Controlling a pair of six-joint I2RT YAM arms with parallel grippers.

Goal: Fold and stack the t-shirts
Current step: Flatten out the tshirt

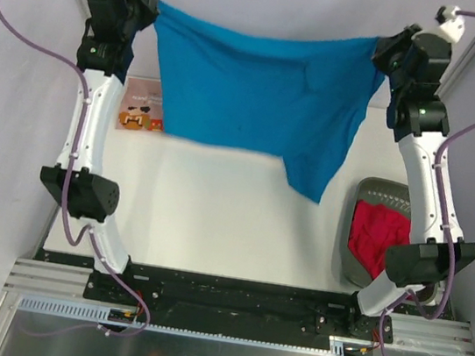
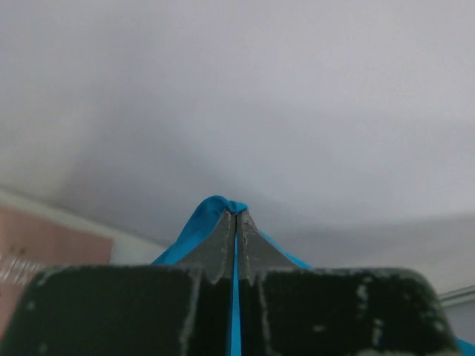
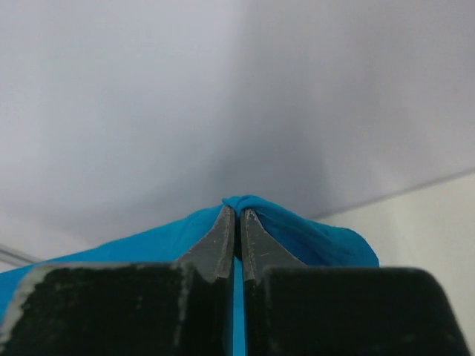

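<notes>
My right gripper will go down and back to release the corner of the blue t-shirt (image 1: pixel 258 92) on the bare tabletop (image 1: pixel 338 196) beside the basket, as the shirt hangs spread in the air.
A bright blue t-shirt (image 1: pixel 258 92) hangs spread in the air across the far side of the table, held by two corners. My left gripper (image 1: pixel 155 9) is shut on its left corner, with blue cloth (image 2: pixel 211 211) pinched at the fingertips of the left gripper (image 2: pixel 236 215). Over on the other side, my right gripper (image 1: pixel 381 49) is shut on the right corner, cloth (image 3: pixel 312 237) bunched around the tips of the right gripper (image 3: pixel 238 211). A dusty pink t-shirt (image 1: pixel 139 108) with a cartoon print lies flat at the far left, partly hidden behind the blue one. A red t-shirt (image 1: pixel 378 233) lies crumpled in the basket.
A dark grey plastic basket (image 1: pixel 379 191) sits at the right side of the white table (image 1: pixel 214 219), beside the right arm. Grey walls close in the back and both sides. The black rail with the arm bases runs along the near edge.
</notes>
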